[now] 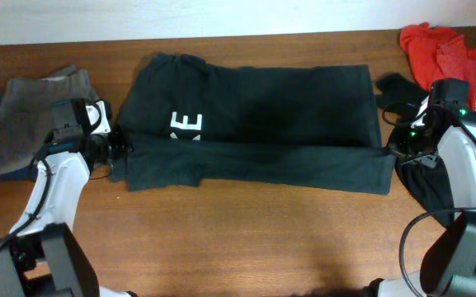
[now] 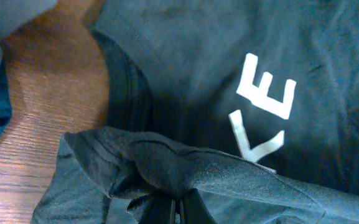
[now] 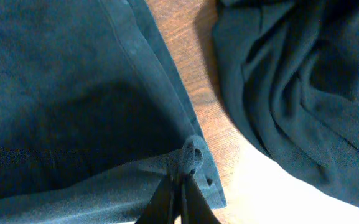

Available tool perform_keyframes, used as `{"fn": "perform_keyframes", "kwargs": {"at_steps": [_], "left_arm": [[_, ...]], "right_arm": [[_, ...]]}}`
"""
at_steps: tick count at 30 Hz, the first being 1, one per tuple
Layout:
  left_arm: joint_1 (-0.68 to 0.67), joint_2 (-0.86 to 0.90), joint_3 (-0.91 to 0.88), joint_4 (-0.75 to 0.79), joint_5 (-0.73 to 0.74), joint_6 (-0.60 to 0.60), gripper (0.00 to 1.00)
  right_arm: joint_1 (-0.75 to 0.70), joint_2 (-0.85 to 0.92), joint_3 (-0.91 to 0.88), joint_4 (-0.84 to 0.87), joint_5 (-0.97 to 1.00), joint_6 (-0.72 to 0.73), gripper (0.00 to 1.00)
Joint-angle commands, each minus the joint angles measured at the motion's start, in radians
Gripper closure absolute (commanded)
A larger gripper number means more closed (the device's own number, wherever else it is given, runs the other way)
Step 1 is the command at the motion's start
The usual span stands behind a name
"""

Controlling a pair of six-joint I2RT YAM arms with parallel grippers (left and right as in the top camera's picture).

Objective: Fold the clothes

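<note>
The pinched cloth stands in a raised fold. My left gripper will next lower the bunched fold onto the shirt's body beside the white print and release it there.
The black T-shirt (image 1: 262, 115) with a white print (image 1: 187, 125) lies spread across the middle of the table, its near part folded up over itself. My left gripper (image 1: 120, 142) is shut on a bunched fold of the shirt at its left edge; the wrist view shows the fingers (image 2: 176, 208) pinching the cloth (image 2: 160, 165) below the print (image 2: 263, 106). My right gripper (image 1: 396, 147) is shut on the shirt's right edge; its fingers (image 3: 180, 186) pinch a knot of the hem (image 3: 191, 155).
Grey trousers (image 1: 31, 115) lie at the far left over something blue. A red shirt (image 1: 448, 49) lies at the back right. Another dark garment (image 1: 431, 186) is heaped under the right arm and shows in the right wrist view (image 3: 303, 87).
</note>
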Motion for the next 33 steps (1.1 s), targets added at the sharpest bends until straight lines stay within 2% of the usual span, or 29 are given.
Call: {"fn": "perform_keyframes", "kwargs": {"at_steps": [1,14,33], "left_arm": [[-0.003,0.056,0.002,0.015,-0.023,-0.009,1.00],[-0.003,0.090,0.002,0.082,-0.023,-0.009,1.00],[-0.004,0.096,0.002,0.118,-0.049,-0.009,1.00]], "right_arm": [[0.004,0.039,0.002,0.029,-0.032,0.000,0.96],[0.110,0.120,0.002,0.152,-0.003,-0.023,0.96],[0.110,0.120,0.002,0.237,0.109,0.031,0.96]]}}
